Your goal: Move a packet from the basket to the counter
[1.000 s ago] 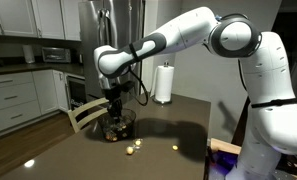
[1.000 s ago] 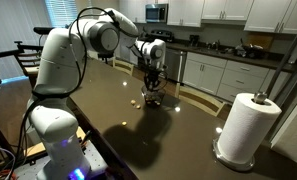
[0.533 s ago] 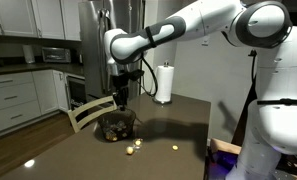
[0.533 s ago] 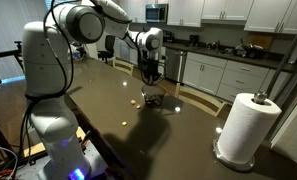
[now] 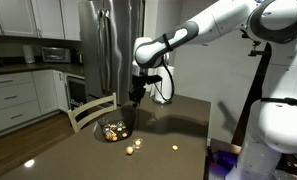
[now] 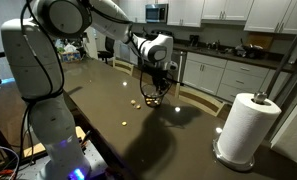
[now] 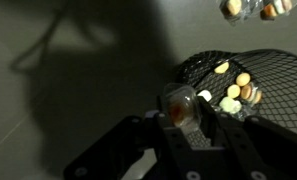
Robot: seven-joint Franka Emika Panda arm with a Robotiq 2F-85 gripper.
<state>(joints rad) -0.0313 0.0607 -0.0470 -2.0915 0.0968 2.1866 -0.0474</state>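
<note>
My gripper moves away from the wire-mesh basket and comes down to the counter next.
My gripper [image 7: 180, 108] is shut on a small clear packet [image 7: 178, 100] with a reddish filling. It hangs in the air above the dark brown counter [image 5: 183, 120], up and beside the dark wire-mesh basket [image 5: 113, 130]. In the wrist view the basket [image 7: 280, 78] lies to the right and holds several pale round packets [image 7: 233, 92]. In both exterior views the gripper [image 5: 136, 93] [image 6: 160, 84] is lifted clear of the basket [image 6: 153, 100].
Loose packets lie on the counter near the basket [image 5: 133, 147] [image 5: 175, 148] [image 6: 125, 124] [image 7: 250, 8]. A white paper-towel roll [image 6: 250, 125] stands on the counter. A chair back [image 5: 88, 110] stands at the counter's edge. White cabinets fill the background.
My gripper has risen out of the basket with the packet in it and swung sideways away from the basket, over the counter.
</note>
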